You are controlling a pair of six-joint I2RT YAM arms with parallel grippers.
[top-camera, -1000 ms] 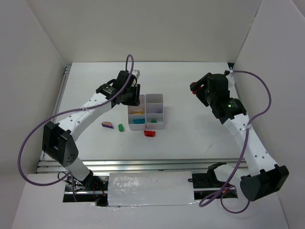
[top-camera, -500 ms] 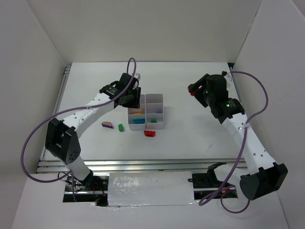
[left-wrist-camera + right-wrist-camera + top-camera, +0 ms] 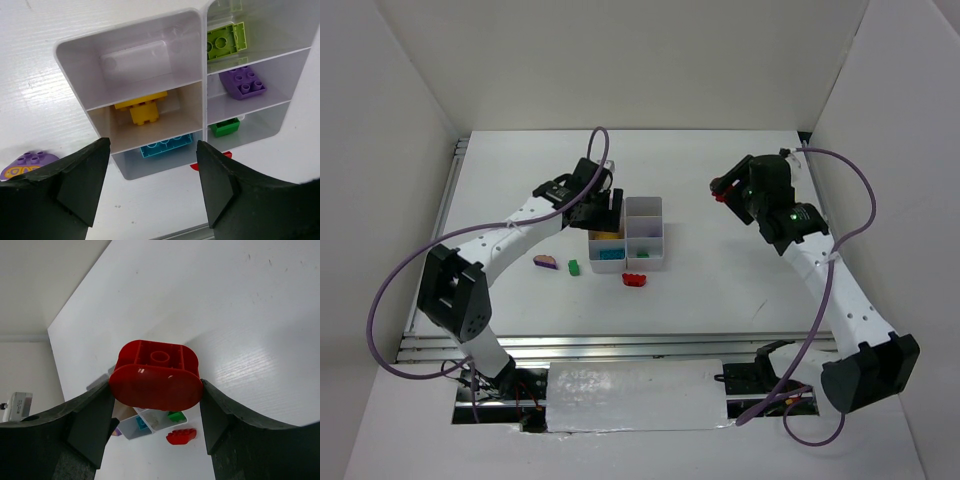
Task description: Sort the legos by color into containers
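Observation:
The block's empty section lies to my right gripper's left in the top view, so next my right gripper will swing across over it and release the red lego (image 3: pixel 156 375).
The containers (image 3: pixel 663 236) stand mid-table as a white block of six compartments. My left gripper (image 3: pixel 608 208) hovers over its far left corner, open with nothing between its fingers (image 3: pixel 85 175). Looking down from the left wrist, the containers (image 3: pixel 67 50) hold a yellow lego (image 3: pixel 142 107), a teal one (image 3: pixel 166 145), a lime one (image 3: pixel 226 41), a purple one (image 3: pixel 243 82) and a green one (image 3: pixel 225 126). My right gripper (image 3: pixel 720 190) is raised to the right of the block, shut on a rounded red lego (image 3: pixel 156 375).
Loose on the table near the block lie a purple piece (image 3: pixel 546 262), a small green brick (image 3: pixel 574 267) and a red brick (image 3: pixel 636 279). White walls close in the table on the left, right and back.
My left gripper has shifted slightly right over the block and its jaws have opened. The right gripper has edged left with the red lego still in it.

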